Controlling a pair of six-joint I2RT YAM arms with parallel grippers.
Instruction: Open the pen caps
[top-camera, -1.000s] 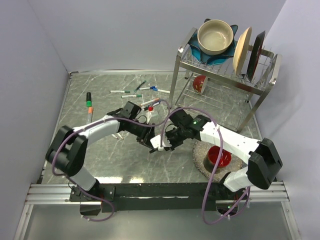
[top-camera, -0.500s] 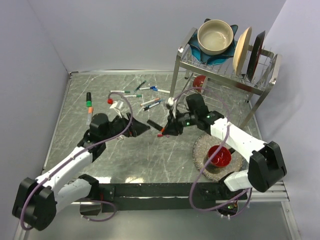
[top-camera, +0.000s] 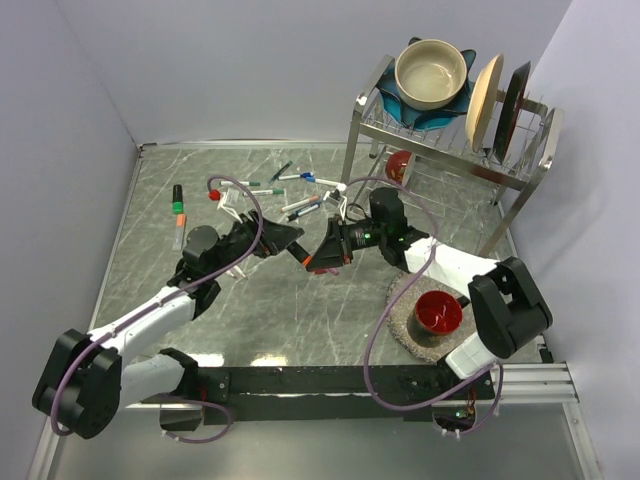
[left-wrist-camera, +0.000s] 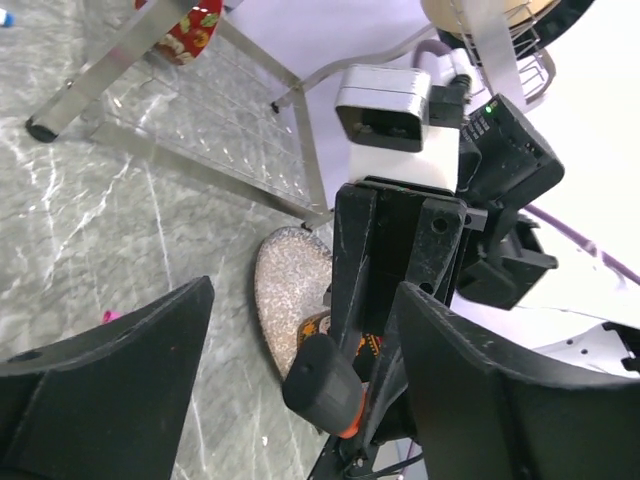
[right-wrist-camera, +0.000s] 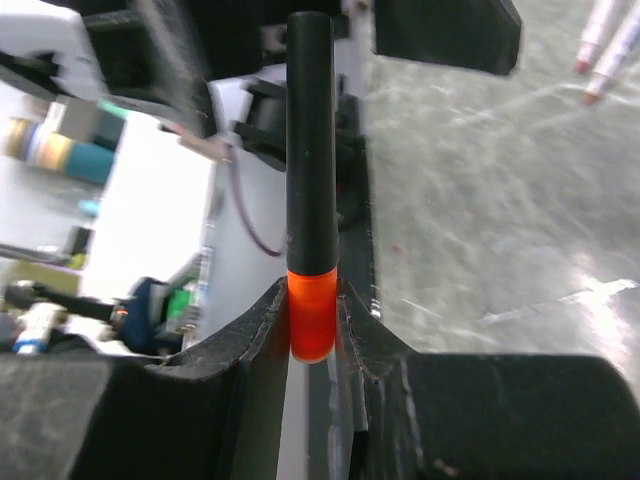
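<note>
The right gripper will pull the orange end away from the left gripper, then go down to the tabletop by the pink piece to let go, as that is where the other loose caps lie.
My right gripper is shut on the orange end of a thick marker. The marker's long black part sticks out past the fingertips towards my left gripper. The left gripper is open and empty, a jaw on either side of the marker's black tip without touching it. I cannot tell which part is the cap. Several thin white markers with coloured caps lie at the back middle of the table. A black, green and orange marker lies at the left.
A metal dish rack with a bowl and plates stands at the back right, a red mug under it. A speckled plate with a red bowl sits at the front right. Walls close off the left and back.
The two grippers were close together near the middle of the table, and still are. The right gripper has since moved left towards the left gripper and has turned the marker's black end to face it.
</note>
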